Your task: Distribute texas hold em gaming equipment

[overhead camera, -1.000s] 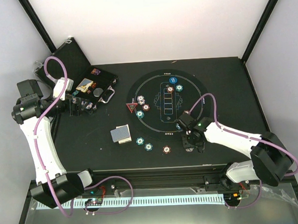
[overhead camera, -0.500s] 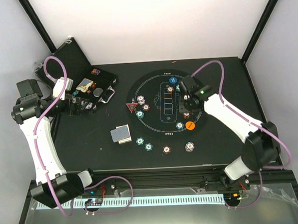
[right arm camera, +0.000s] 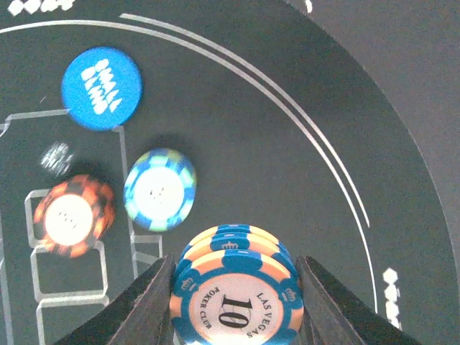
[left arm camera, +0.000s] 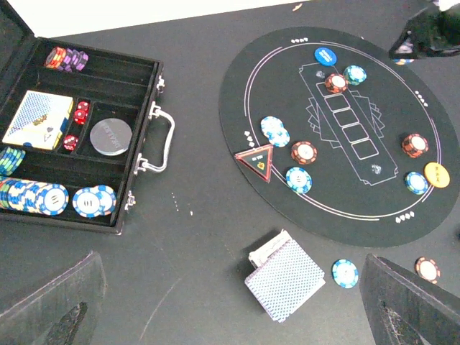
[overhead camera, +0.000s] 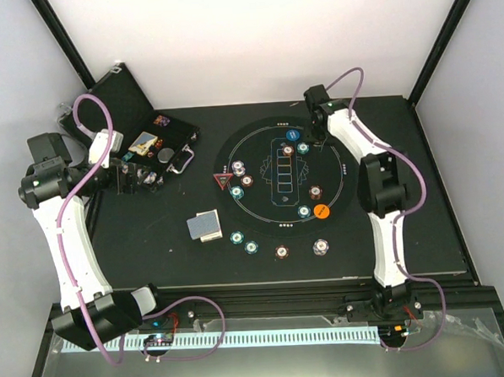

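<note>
The bare mat beside the teal chip lies below the right gripper, so the right gripper will next lower the chips onto that spot and let go of them.
My right gripper [right arm camera: 233, 291] is shut on a short stack of blue-and-peach "10" poker chips [right arm camera: 237, 316], held just above the far right part of the round mat [overhead camera: 270, 206]. Just beyond it lie a blue disc [right arm camera: 101, 88], a teal chip [right arm camera: 159, 189] and a brown-red chip [right arm camera: 74, 215]. In the top view the right gripper [overhead camera: 320, 138] is beside the blue disc [overhead camera: 292, 135]. An orange disc [overhead camera: 321, 210], a red triangle marker [overhead camera: 223, 180] and the card deck [overhead camera: 205, 225] lie lower down. My left gripper [left arm camera: 230, 305] is open and empty, high up beside the open case.
The open black case [left arm camera: 108, 215] with chip rows, a card pack and dice stands at the far left. Several loose chips lie on the mat and several lie off its near edge [overhead camera: 281, 252]. The right arm's elbow [overhead camera: 380, 186] stands right of the mat.
The right arm has swung from the table's near edge across the mat to its far right side. A chip it covered near the front edge now shows. The left arm has not moved.
</note>
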You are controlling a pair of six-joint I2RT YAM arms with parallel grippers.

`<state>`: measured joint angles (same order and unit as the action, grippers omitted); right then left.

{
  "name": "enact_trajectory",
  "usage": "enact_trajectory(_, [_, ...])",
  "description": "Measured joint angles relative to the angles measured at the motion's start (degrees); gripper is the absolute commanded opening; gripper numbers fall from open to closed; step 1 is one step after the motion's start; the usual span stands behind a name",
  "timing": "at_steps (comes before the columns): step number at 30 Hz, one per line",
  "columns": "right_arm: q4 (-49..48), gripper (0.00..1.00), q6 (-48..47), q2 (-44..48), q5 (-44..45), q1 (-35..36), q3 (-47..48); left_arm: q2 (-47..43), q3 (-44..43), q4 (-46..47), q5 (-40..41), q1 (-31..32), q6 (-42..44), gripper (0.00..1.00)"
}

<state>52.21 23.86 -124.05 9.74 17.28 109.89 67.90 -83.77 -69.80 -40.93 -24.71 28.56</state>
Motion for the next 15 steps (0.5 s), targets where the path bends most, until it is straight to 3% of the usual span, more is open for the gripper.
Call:
enact_trajectory(6, [2.0, 0.19, -0.8, -12.4, -0.9, -2.9, 12.1, 0.0, -0.5, 0.0, 0.0, 0.0, 0.0, 0.99])
enact_trajectory(15, [3.8, 0.20, -0.9, -20.9, -2.0, -4.5, 19.2, 0.0, -0.5, 0.1, 0.2, 0.0, -0.1, 0.99])
